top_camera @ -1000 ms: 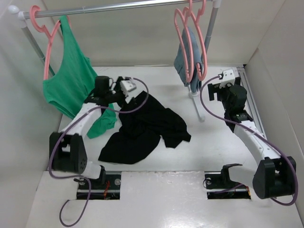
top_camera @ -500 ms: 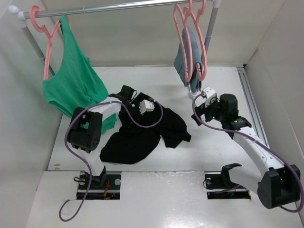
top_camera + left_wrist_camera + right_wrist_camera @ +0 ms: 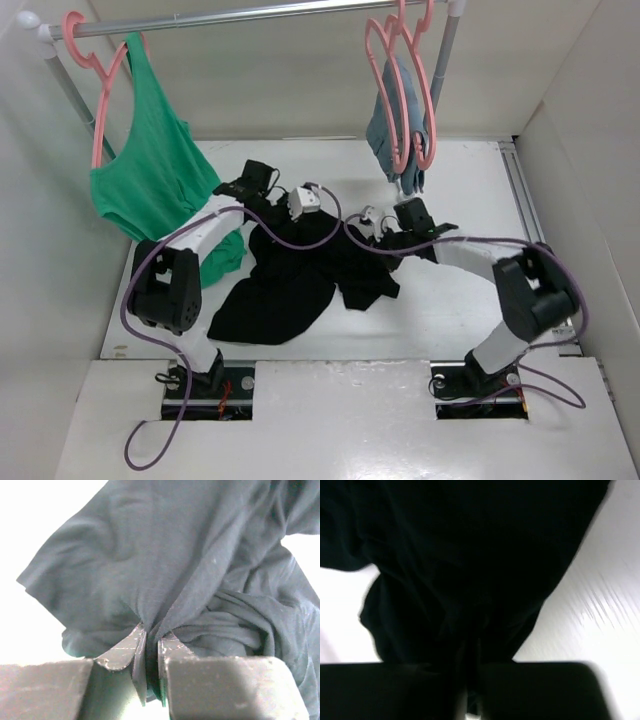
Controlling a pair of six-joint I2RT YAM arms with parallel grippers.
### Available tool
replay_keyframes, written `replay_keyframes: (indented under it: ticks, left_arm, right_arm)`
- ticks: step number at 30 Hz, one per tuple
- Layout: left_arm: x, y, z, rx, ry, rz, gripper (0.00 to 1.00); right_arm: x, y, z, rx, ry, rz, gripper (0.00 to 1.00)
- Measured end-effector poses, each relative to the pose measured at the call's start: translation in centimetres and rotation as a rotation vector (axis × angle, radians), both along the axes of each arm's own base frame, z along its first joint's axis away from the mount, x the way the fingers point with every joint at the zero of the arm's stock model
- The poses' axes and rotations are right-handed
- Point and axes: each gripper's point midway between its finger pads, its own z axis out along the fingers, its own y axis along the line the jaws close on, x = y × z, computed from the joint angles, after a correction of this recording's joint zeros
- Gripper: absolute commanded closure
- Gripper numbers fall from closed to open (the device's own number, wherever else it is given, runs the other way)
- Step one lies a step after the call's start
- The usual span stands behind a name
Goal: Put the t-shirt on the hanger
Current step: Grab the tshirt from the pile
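Note:
The left gripper lifts to the left in the top view toward the green tank top (image 3: 192,168) hanging there next, straightens the crumpled cloth, and releases it.
The black t-shirt (image 3: 300,275) lies crumpled on the white table. My left gripper (image 3: 288,222) is at its upper edge. In the left wrist view this gripper (image 3: 151,636) is shut on a pinched fold of the t-shirt (image 3: 170,555), and the cloth fans out from the jaws. My right gripper (image 3: 378,240) is at the shirt's right side. In the right wrist view it (image 3: 472,680) is shut on dark cloth of the t-shirt (image 3: 470,555). Two pink hangers (image 3: 428,110) hang together at the rail's right end. I cannot tell which of them is the hanger.
A green tank top (image 3: 150,170) hangs on a pink hanger (image 3: 100,90) at the rail's left end, its hem reaching the table. A grey-blue garment (image 3: 383,125) hangs at the right. The metal rail (image 3: 250,14) spans the back, and its right post (image 3: 418,215) stands behind my right arm. White walls enclose the table.
Both arms have come in onto the t-shirt, the right one from the back right. The left gripper shut first, then the right.

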Motion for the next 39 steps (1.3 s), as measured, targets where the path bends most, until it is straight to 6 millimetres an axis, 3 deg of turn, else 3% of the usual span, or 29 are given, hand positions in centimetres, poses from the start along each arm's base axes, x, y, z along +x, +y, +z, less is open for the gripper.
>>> replay_keyframes:
  ticks: [4,6,9,11,14,17,20,24,26,30,31,32,33,34,36,39]
  left_arm:
    - [2.6,1.9,3.2,-0.054,-0.049,0.095,1.0]
    - [3.9,3.2,5.2,-0.079,-0.082,0.146,1.0]
    - [5.3,4.1,8.8,-0.111,-0.154,0.176,1.0]
    - [5.7,4.0,11.4,-0.121,-0.216,0.156,1.0]
    - [5.1,4.0,14.8,-0.135,-0.304,0.123,1.0]
    - [3.6,4.3,17.4,-0.141,-0.374,0.098,1.0]
    - [1.1,4.5,18.7,-0.145,-0.448,0.053,1.0]
    - [-2.9,4.1,16.6,-0.129,-0.428,-0.027,1.0]
    - [-3.8,4.0,15.3,-0.127,-0.384,-0.038,1.0]
    - [-4.2,4.0,14.6,-0.128,-0.358,-0.042,1.0]
    - [-4.2,4.1,14.7,-0.126,-0.361,-0.042,0.93]
    - [-4.2,4.1,14.5,-0.123,-0.369,-0.04,0.68]
    - [-4.2,4.3,14.2,-0.114,-0.379,-0.042,0.21]
    - [-4.4,4.7,13.5,-0.097,-0.373,-0.029,0.03]
    - [-4.6,5.5,11.6,-0.073,-0.333,0.012,0.0]
    - [-4.5,5.7,10.8,-0.1,-0.305,0.044,0.0]
  right_arm:
    - [1.2,0.7,-2.3,0.014,0.079,-0.01,1.0]
    - [2.1,0.1,-1.6,0.046,0.077,-0.059,1.0]
    - [4.6,-1.4,3.1,0.116,-0.05,-0.142,1.0]
    - [5.7,-2.1,8.5,0.174,-0.204,-0.17,1.0]
    - [5.1,-2.4,15.3,0.249,-0.397,-0.167,1.0]
    - [3.4,-2.4,18.1,0.288,-0.481,-0.147,1.0]
    - [2.0,-2.6,17.2,0.289,-0.472,-0.143,1.0]
    - [0.5,-3.2,13.7,0.263,-0.381,-0.157,1.0]
    - [0.1,-3.4,12.7,0.252,-0.348,-0.166,1.0]
    - [0.0,-3.4,12.8,0.255,-0.348,-0.165,1.0]
    - [0.0,-3.4,12.9,0.255,-0.353,-0.158,1.0]
    - [-0.3,-3.0,12.9,0.255,-0.358,-0.139,1.0]
    - [-0.4,-2.6,12.8,0.246,-0.362,-0.121,1.0]
    - [-0.6,-2.0,12.6,0.234,-0.362,-0.093,1.0]
    - [-1.0,-0.4,11.7,0.191,-0.35,-0.032,1.0]
    - [-1.7,2.7,10.0,0.111,-0.327,0.086,1.0]
